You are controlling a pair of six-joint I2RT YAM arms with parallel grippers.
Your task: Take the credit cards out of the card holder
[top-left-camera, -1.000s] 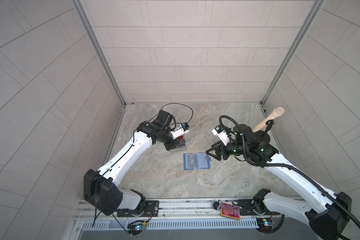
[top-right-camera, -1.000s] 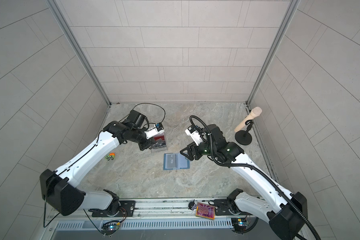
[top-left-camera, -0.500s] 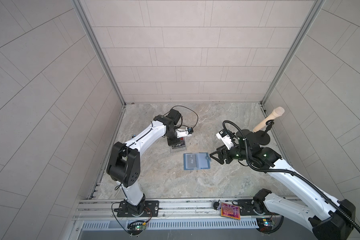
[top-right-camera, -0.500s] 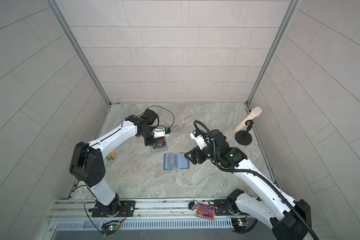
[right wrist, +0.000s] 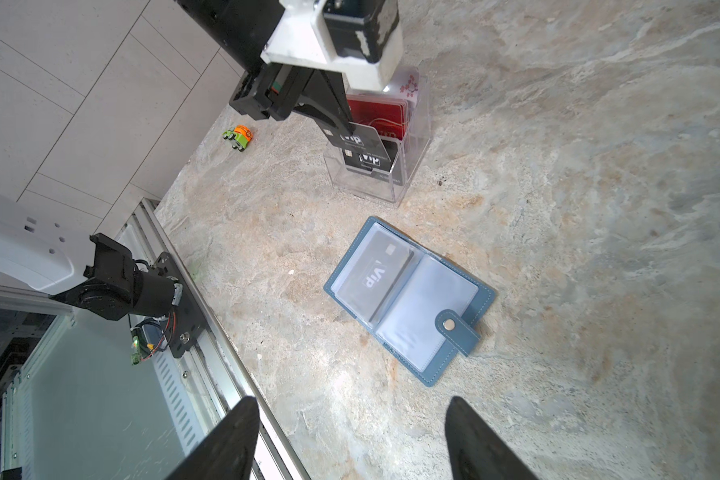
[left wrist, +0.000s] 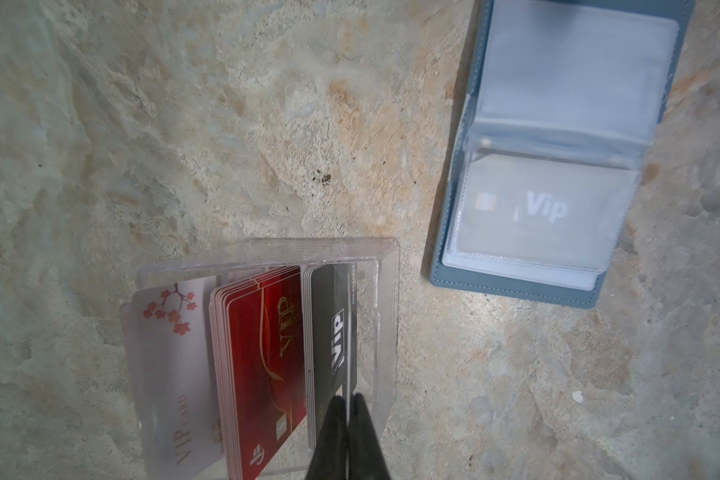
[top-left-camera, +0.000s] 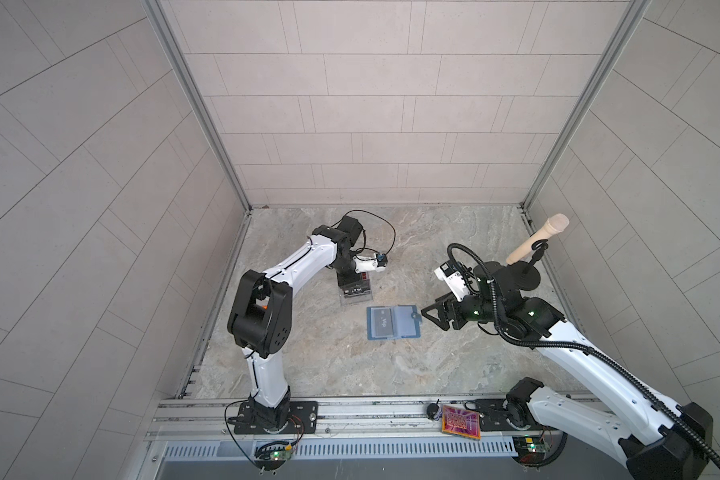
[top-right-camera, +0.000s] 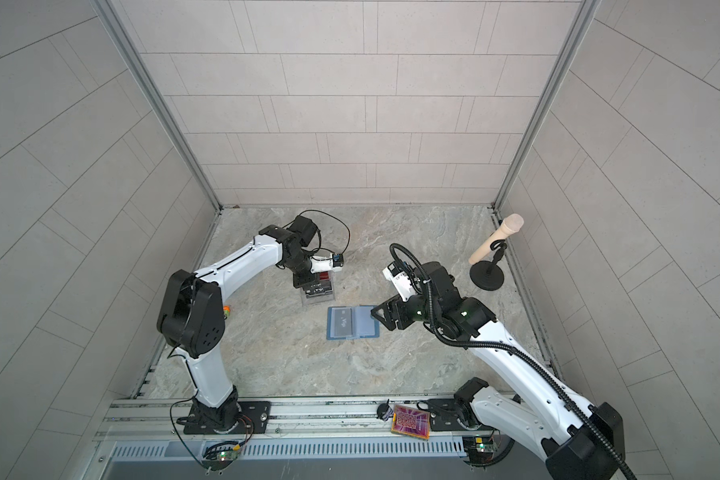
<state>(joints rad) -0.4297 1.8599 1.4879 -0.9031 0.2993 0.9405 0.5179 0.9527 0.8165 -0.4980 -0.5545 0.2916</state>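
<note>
I will next lower the dark Vip card with my left gripper into the stand's front level [top-left-camera: 356,293] [left wrist: 340,316] beside the matching dark cards and let go, as that level is just below it.
The slate-blue card holder [top-left-camera: 393,322] [top-right-camera: 352,323] lies open on the stone table. A grey "Vip" credit card [right wrist: 371,270] [left wrist: 537,208] sits in one clear sleeve. My left gripper [left wrist: 348,399] [top-left-camera: 352,282] is shut on a dark "Vip" card [right wrist: 358,139], held edge-on over the front tier of a clear acrylic stand [left wrist: 387,316] [right wrist: 412,166]. The stand holds dark cards [left wrist: 325,332], red cards [left wrist: 262,353] and a pale card [left wrist: 171,353]. My right gripper [right wrist: 352,401] [top-left-camera: 432,318] hangs open and empty just right of the holder's snap tab [right wrist: 458,332].
A small green-orange toy car [right wrist: 238,137] [top-right-camera: 226,311] lies near the left wall. A wooden microphone on a black stand [top-left-camera: 535,245] stands at the right edge. An orange-pink patterned tile [top-left-camera: 461,422] rests on the front rail [top-left-camera: 350,411].
The left arm's elbow has swung in from the far left, while its gripper stays at the acrylic stand with the card. The right gripper has drawn slightly toward the front and opened a little.
</note>
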